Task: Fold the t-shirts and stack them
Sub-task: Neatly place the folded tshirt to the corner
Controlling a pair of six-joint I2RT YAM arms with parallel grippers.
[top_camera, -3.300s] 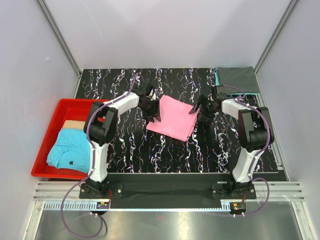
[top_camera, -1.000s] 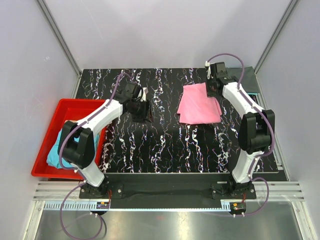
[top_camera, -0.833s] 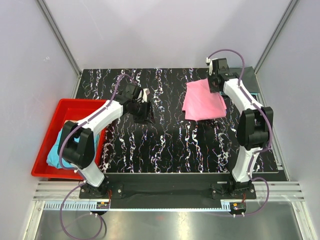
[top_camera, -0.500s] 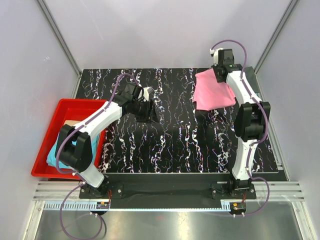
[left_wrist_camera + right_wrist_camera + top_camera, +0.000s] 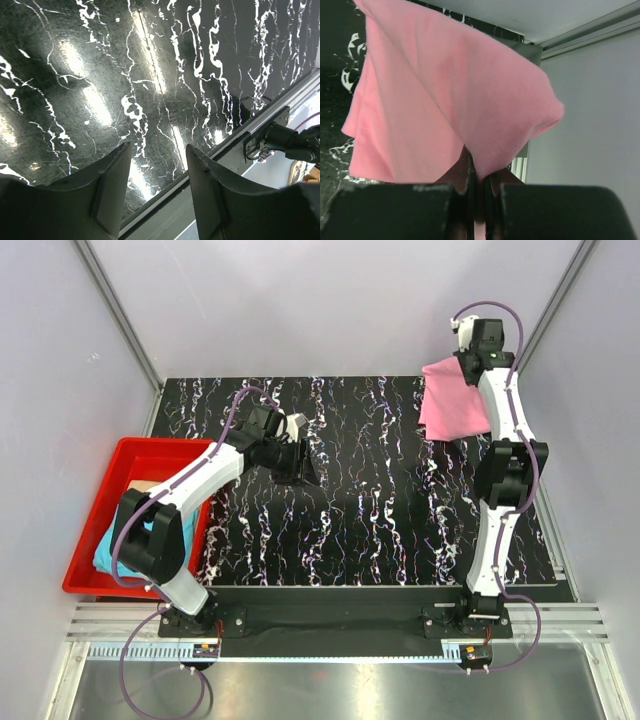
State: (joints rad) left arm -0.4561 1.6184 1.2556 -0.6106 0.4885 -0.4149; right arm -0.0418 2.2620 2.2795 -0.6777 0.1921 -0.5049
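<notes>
My right gripper lowers the pink t-shirt toward the right in the top view next and releases it on top, because the dark grey t-shirt (image 5: 532, 49) lies below.
A bright pink t-shirt (image 5: 452, 402), folded, hangs in the air over the table's back right corner. My right gripper (image 5: 467, 363) is shut on its upper edge. In the right wrist view the pink cloth (image 5: 445, 95) drapes from the closed fingers of the right gripper (image 5: 479, 172). A strip of dark grey t-shirt (image 5: 532, 49) shows behind it. A light blue t-shirt (image 5: 108, 545) lies in the red bin. My left gripper (image 5: 300, 466) hovers open over the marbled table, left of centre. Nothing sits between the jaws of the left gripper (image 5: 159, 150).
The red bin (image 5: 84, 530) stands off the table's left edge, with a tan item (image 5: 140, 485) at its back. Grey walls close in the back and both sides. The table's near metal rail (image 5: 260, 125) shows past the left fingers.
The right arm has carried the pink t-shirt from the table's middle up and to the back right corner. The left gripper has shifted slightly right and stays open.
</notes>
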